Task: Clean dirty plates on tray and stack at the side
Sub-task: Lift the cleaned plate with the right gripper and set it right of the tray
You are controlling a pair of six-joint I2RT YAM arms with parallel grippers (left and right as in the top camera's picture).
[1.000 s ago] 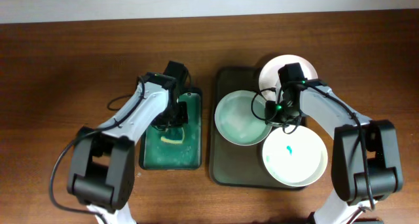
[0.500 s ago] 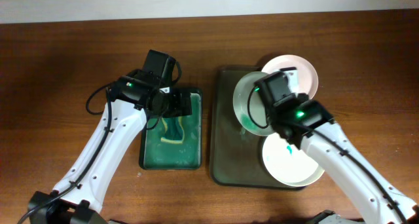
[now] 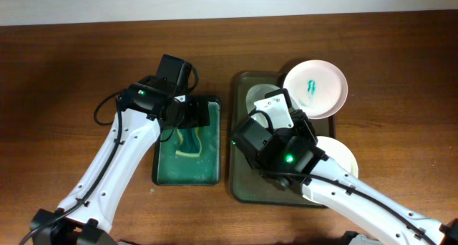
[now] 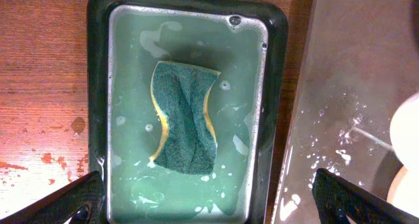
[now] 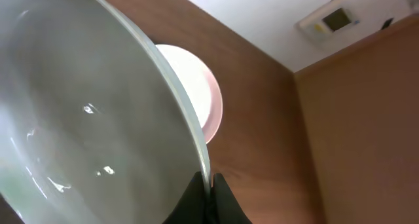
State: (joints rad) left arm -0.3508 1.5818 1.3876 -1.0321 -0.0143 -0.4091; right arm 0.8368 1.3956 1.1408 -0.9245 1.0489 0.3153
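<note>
The robot will swing its right gripper down past the tray to let go of the plate on the tabletop, which is empty to the right of the tray in the overhead view.
My right gripper (image 5: 211, 185) is shut on the rim of a white plate (image 5: 78, 106), held tilted and lifted off the dark tray (image 3: 240, 180). In the overhead view only a piece of that plate (image 3: 257, 98) shows beside my raised right arm. A second plate (image 3: 315, 87) with a teal smear lies at the tray's far right corner. A third plate (image 3: 342, 157) at the tray's right side is partly hidden by the arm. My left gripper (image 3: 195, 116) stands open above the sponge (image 4: 183, 119), holding nothing.
The green-and-yellow sponge lies in soapy water in the small bright green tray (image 3: 163, 175), left of the dark tray (image 4: 353, 73). Brown tabletop surrounds both trays. My raised right arm (image 3: 286, 152) hides most of the dark tray from above.
My left gripper opened and rose, leaving the sponge in the green tray. My right arm lifted the gripped plate up and moved toward the front-left, uncovering the smeared far plate.
</note>
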